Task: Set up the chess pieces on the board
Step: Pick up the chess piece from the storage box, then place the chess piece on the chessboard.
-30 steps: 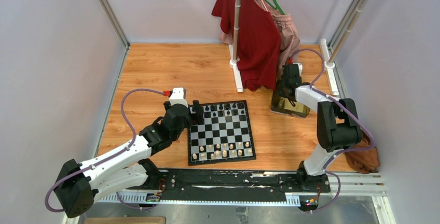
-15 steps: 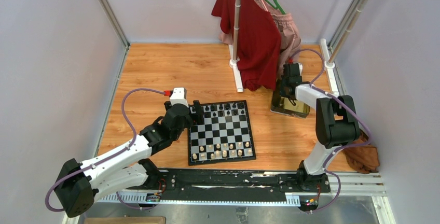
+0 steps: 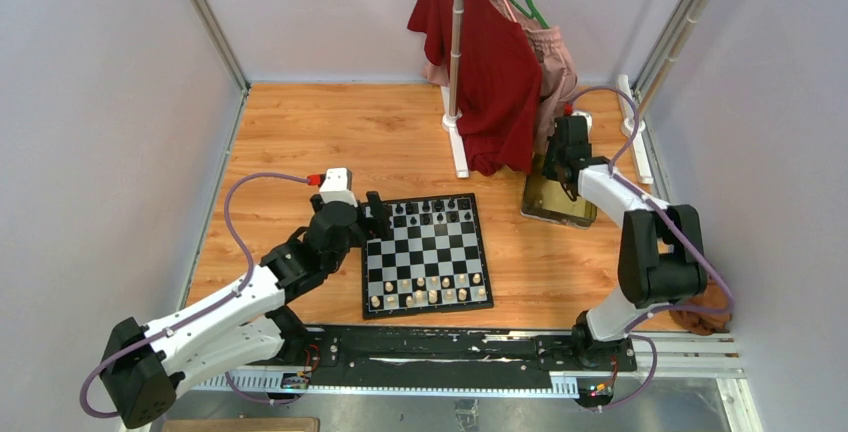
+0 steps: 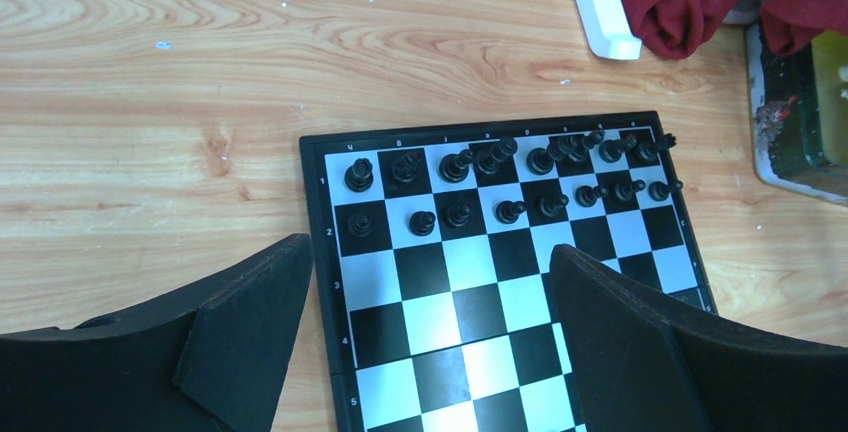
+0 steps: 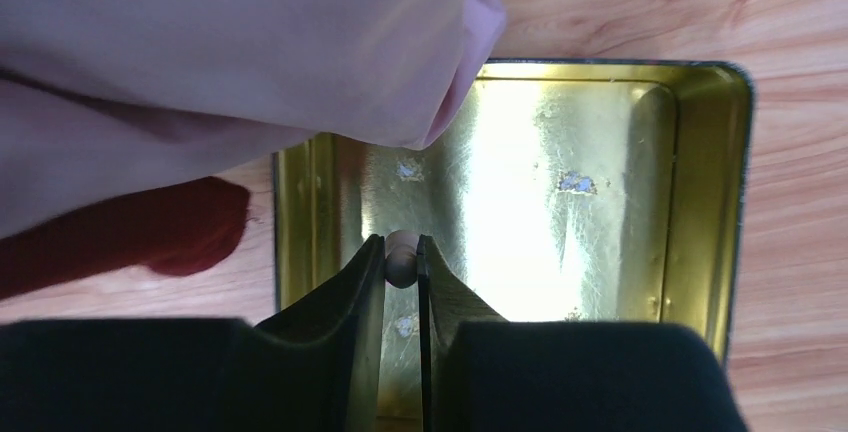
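Note:
I should next move my right gripper back and to the left in the top view, then down onto the cream front row's end square [image 3: 375, 289], because that square is empty.
The checkered board [image 3: 425, 254] lies mid-table, with black chessmen [image 3: 432, 214] on its far two rows and cream chessmen [image 3: 430, 290] on its near rows. In the left wrist view the board [image 4: 470, 282] and the black chessmen [image 4: 500, 177] show. My left gripper [image 3: 376, 214] is open and empty above the board's far left corner [image 4: 425, 292]. My right gripper [image 3: 553, 157] is above the gold tin [image 3: 558, 202], shut on a cream chess piece [image 5: 401, 257] held between its fingertips over the tin's floor [image 5: 540, 192].
A clothes stand with a red shirt [image 3: 490, 62] and a pink garment [image 3: 555, 67] hangs just behind the tin; the pink cloth [image 5: 230, 42] overhangs the tin's far corner. A brown cloth [image 3: 705, 312] lies at the right edge. Walls enclose the table.
My right gripper has risen slightly over the tin. My left arm has risen slightly over the board's corner.

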Robot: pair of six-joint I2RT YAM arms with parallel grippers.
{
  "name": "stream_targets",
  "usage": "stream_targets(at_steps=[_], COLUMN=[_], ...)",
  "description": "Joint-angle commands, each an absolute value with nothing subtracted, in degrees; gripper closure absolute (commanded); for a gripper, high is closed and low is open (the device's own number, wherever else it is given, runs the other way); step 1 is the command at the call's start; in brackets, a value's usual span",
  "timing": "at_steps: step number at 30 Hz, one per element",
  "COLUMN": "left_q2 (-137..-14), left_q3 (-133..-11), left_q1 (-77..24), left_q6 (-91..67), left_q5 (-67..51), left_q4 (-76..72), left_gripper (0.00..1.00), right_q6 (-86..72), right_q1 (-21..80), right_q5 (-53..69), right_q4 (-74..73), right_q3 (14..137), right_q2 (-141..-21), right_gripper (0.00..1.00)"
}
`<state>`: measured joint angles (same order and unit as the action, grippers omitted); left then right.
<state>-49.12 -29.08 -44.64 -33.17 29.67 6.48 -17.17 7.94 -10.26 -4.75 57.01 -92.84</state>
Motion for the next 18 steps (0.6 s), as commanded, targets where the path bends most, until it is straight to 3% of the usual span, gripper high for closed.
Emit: stream_targets(at_steps=[1, 9, 18], left_q2=[-46.54, -41.18, -34.26], left_q3=[-29.87, -29.76, -27.51], left_q1=[-44.30, -44.30, -44.30], left_q6=[-33.02, -34.24, -36.65], left_q5=[32.32, 35.03, 39.56], left_q4=[7.53, 12.17, 18.33], left_gripper=[0.05, 0.05, 0.05], right_q6=[-16.36, -12.60, -9.91], right_q1=[7.53, 15.05, 39.29], right_q5=[-9.35, -6.29, -7.60], right_q4=[-6.62, -12.62, -19.50], right_q3=[55.70, 53.92, 57.05], right_q2=[-86.61, -74.89, -71.33], right_gripper=[1.00, 1.00, 1.00])
